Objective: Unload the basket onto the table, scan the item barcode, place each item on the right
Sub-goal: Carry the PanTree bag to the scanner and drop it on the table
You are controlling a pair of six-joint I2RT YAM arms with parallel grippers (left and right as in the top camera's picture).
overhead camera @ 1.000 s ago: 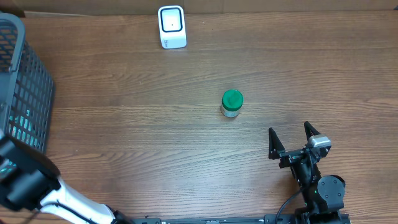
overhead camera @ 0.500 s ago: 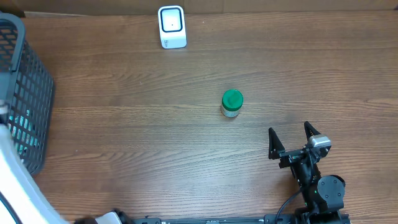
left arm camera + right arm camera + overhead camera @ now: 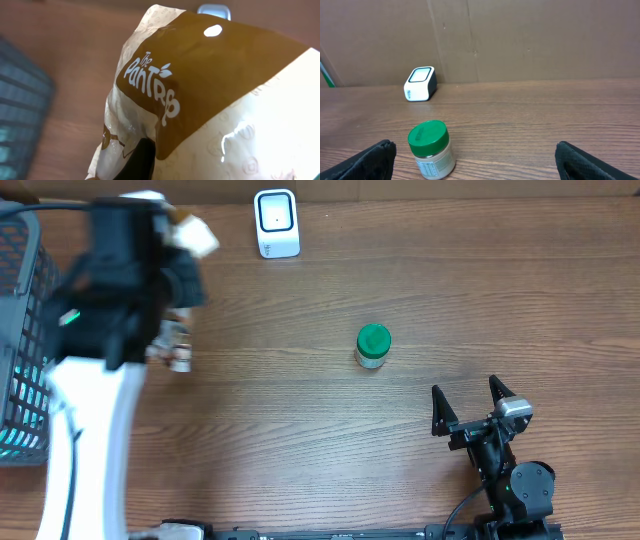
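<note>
My left gripper should next move across to its right in the overhead view, lower the bag onto the bare tabletop beside the jar and let go.
My left gripper is shut on a crinkly brown and cream snack bag printed "The Pantry". The bag fills the left wrist view, and one dark finger presses into its lower edge. From overhead the left arm hangs over the table's left side, with the bag sticking out toward the white scanner. The scanner peeks over the bag's top. No barcode shows on the bag. My right gripper rests open at the front right, nothing between its fingers.
A green-lidded jar stands upright mid-table, in front of the right gripper; the right wrist view also shows the jar and the scanner. A dark mesh basket sits at the left edge. A cardboard wall backs the table.
The left arm has swung up from the basket at the left edge into full view, carrying the bag toward the scanner. The right arm and the jar have not moved.
</note>
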